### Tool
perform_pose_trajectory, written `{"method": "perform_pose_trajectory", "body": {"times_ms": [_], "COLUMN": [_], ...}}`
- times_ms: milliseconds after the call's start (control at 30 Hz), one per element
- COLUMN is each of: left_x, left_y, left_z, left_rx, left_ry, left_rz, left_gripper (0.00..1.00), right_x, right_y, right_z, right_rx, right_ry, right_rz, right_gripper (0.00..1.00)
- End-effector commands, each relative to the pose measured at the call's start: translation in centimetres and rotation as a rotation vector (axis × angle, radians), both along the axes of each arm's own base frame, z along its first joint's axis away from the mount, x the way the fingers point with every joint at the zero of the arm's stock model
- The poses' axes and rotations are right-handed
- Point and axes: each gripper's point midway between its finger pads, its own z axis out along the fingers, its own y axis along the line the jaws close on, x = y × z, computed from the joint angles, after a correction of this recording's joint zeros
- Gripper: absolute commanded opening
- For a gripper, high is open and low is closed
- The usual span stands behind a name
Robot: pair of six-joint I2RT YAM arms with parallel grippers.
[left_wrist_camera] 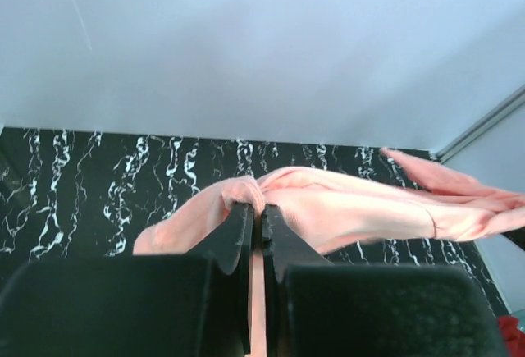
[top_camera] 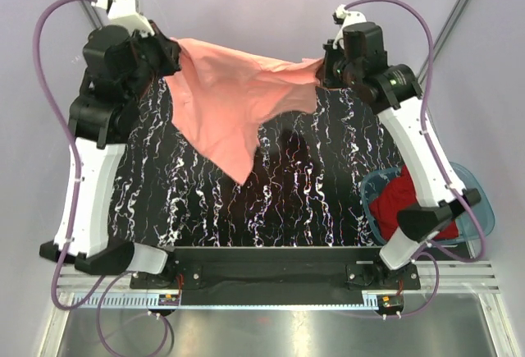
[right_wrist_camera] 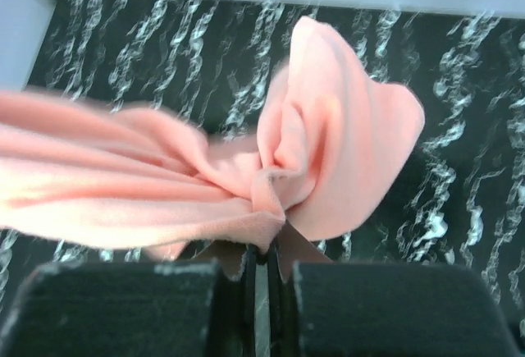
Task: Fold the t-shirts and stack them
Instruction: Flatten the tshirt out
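The shirt end goes back and down with my left gripper over the far left part of the bare table next and is released there, because the table lies clear for the hanging cloth.
A salmon-pink t-shirt (top_camera: 230, 102) hangs stretched in the air between both arms at the far side of the black marbled table (top_camera: 312, 201). Its loose cloth droops to a point near the table's middle. My left gripper (top_camera: 174, 55) is shut on the shirt's left end, pink cloth (left_wrist_camera: 344, 205) pinched between the fingers (left_wrist_camera: 283, 242). My right gripper (top_camera: 321, 71) is shut on the right end, where the cloth (right_wrist_camera: 328, 144) bunches above the fingers (right_wrist_camera: 238, 254). A dark red t-shirt (top_camera: 402, 197) lies crumpled in the basin at the right.
A translucent blue plastic basin (top_camera: 480, 201) stands at the table's right edge, partly under my right arm. Pale walls close in behind and beside the table. A metal rail with the arm bases (top_camera: 279, 273) runs along the near edge.
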Motion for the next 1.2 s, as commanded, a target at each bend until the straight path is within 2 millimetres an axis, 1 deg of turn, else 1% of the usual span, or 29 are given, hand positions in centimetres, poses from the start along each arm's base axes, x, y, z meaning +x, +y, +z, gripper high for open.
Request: {"method": "perform_pose_trajectory", "body": {"times_ms": [0, 33, 67, 100, 133, 167, 200, 233, 267, 300, 333, 367, 433, 467, 533, 567, 600, 633, 733, 767, 800, 867, 900, 933, 1000, 1033, 1067, 1100, 1167], "left_x": [-4.2, -3.8, -5.8, -5.8, -7.8, -8.9, -9.7, -11.3, -13.2, -14.4, -16.4, -17.5, -18.7, -18.7, -18.3, -17.9, -17.7, -17.6, -16.4, -16.1, -14.6, -13.8, -13.0, -12.0, -10.1, -9.5, -8.8, -8.2, -6.5], "left_y": [1.4, 1.5, 2.7, 2.9, 3.7, 4.2, 4.5, 5.0, 5.8, 6.2, 7.0, 7.3, 7.2, 6.8, 6.1, 5.9, 5.9, 6.2, 5.4, 5.0, 4.2, 2.0, 0.9, -0.6, -2.1, -2.7, -2.9, -3.1, -3.9], "left_z": [2.5, -1.8, -2.6, -7.6, -8.9, -12.1, -17.2, -19.0, -24.2, -26.2, -28.6, -31.0, -32.8, -33.2, -32.8, -32.2, -32.0, -31.8, -31.6, -32.2, -32.0, -33.4, -34.6, -34.8, -37.1, -37.8, -39.8, -40.8, -41.5], "left_rx": [-0.001, 0.024, 0.02, 0.03, 0.026, 0.023, 0.043, 0.036, 0.041, 0.036, 0.047, 0.027, 0.011, -0.017, -0.061, -0.077, -0.081, -0.077, -0.087, -0.076, -0.09, -0.1, -0.107, -0.139, -0.159, -0.164, -0.16, -0.162, -0.217], "left_ry": [-0.111, -0.018, -0.01, 0.107, 0.126, 0.212, 0.335, 0.375, 0.539, 0.605, 0.698, 0.785, 0.866, 0.88, 0.876, 0.859, 0.859, 0.853, 0.816, 0.821, 0.783, 0.806, 0.852, 0.849, 0.912, 0.927, 0.981, 0.993, 1.0], "left_rz": [-0.02, -0.007, 0.027, 0.047, 0.061, 0.084, 0.102, 0.115, 0.166, 0.197, 0.235, 0.283, 0.295, 0.296, 0.284, 0.281, 0.29, 0.308, 0.261, 0.231, 0.193, 0.071, 0.025, -0.038, -0.078, -0.094, -0.088, -0.083, -0.084], "left_gripper": [0.0, 0.0, 0.0, 0.0, 0.0, 0.0, 0.0, 0.0, 0.06, 0.16, 0.3, 0.58, 0.71, 0.85, 0.98, 0.99, 0.99, 0.99, 0.96, 0.94, 0.9, 0.87, 0.86, 0.85, 0.83, 0.81, 0.76, 0.73, 0.64], "right_x": [-5.7, -7.7, -9.1, -11.3, -13.3, -15.6, -18.0, -20.3, -21.8, -23.6, -24.3, -23.9, -23.1, -22.0, -20.4, -19.3, -18.7, -18.5, -18.0, -18.3, -18.1, -17.4, -17.2, -16.5, -16.0, -15.5, -15.7, -15.7, -15.4], "right_y": [0.5, 2.9, 3.8, 5.1, 6.0, 7.4, 8.7, 8.7, 9.3, 8.9, 8.2, 7.2, 5.8, 5.0, 4.7, 3.8, 3.5, 3.0, 1.6, 1.1, 0.7, 0.1, -0.4, -1.4, -3.0, -4.0, -4.4, -4.6, -4.0], "right_z": [1.6, -2.6, -4.0, -4.8, -9.0, -10.2, -11.7, -16.0, -17.6, -20.1, -21.6, -22.8, -23.2, -23.1, -22.1, -22.2, -22.1, -23.0, -25.4, -26.5, -27.1, -27.9, -28.4, -28.8, -29.7, -30.1, -30.7, -31.1, -31.5], "right_rx": [0.113, 0.142, 0.159, 0.205, 0.191, 0.208, 0.247, 0.232, 0.248, 0.244, 0.206, 0.151, 0.082, 0.048, 0.035, 0.017, 0.014, -0.009, -0.051, -0.061, -0.062, -0.061, -0.061, -0.06, -0.074, -0.065, -0.065, -0.059, -0.032], "right_ry": [0.022, 0.157, 0.207, 0.253, 0.371, 0.414, 0.5, 0.628, 0.693, 0.799, 0.854, 0.844, 0.809, 0.765, 0.708, 0.696, 0.694, 0.734, 0.796, 0.821, 0.827, 0.805, 0.808, 0.819, 0.849, 0.857, 0.874, 0.886, 0.886], "right_rz": [0.114, 0.208, 0.249, 0.317, 0.351, 0.416, 0.489, 0.503, 0.533, 0.551, 0.535, 0.493, 0.429, 0.387, 0.354, 0.301, 0.28, 0.254, 0.157, 0.131, 0.111, 0.077, 0.059, 0.024, -0.028, -0.067, -0.079, -0.084, -0.076], "right_gripper": [0.0, 0.0, 0.0, 0.0, 0.0, 0.0, 0.0, 0.08, 0.14, 0.2, 0.41, 0.53, 0.79, 0.93, 0.97, 0.98, 0.97, 0.95, 0.8, 0.61, 0.54, 0.52, 0.6, 0.65, 0.67, 0.67, 0.67, 0.65, 0.54]}}
